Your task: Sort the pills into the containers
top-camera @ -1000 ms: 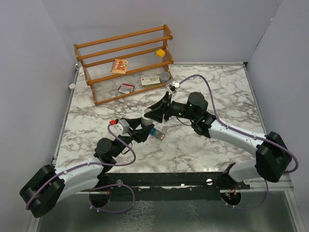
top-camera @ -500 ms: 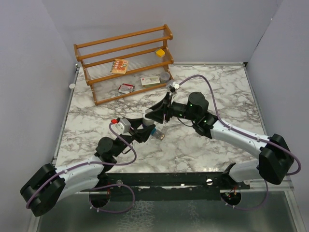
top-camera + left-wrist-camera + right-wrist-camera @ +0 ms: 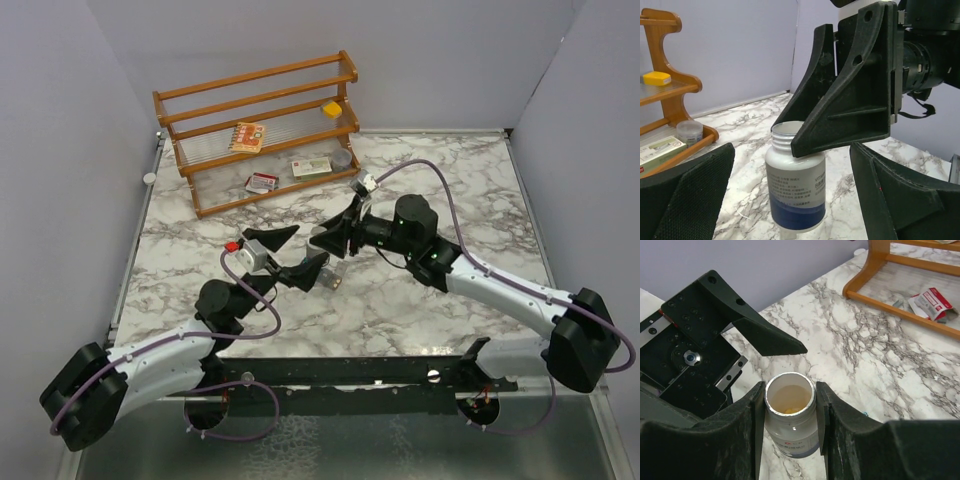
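Observation:
I should next swing my right gripper to bare marble below and to its right in the top view, lower the bottle (image 3: 790,412) and let go clear of the containers.
An open white pill bottle (image 3: 790,412) with a blue band (image 3: 795,182) hangs upright over the marble. My right gripper (image 3: 790,390) is shut on its neck, a finger on each side. A yellowish pill (image 3: 791,411) lies at its bottom. In the top view the right gripper (image 3: 337,247) is at mid-table. My left gripper (image 3: 290,255) stands wide open beside the bottle, its fingers (image 3: 695,195) well apart from it on both sides. The containers (image 3: 332,281), a small teal and grey strip, lie on the table just under the bottle, mostly hidden.
A wooden rack (image 3: 260,130) stands at the back left with packets (image 3: 262,182), a yellow item (image 3: 331,108) and a small round jar (image 3: 690,131) on it. A small white object (image 3: 149,178) lies at the table's left edge.
My left gripper's jaws have swung wide open and now stand clear of the bottle. The right gripper keeps its hold and has shifted slightly to the right.

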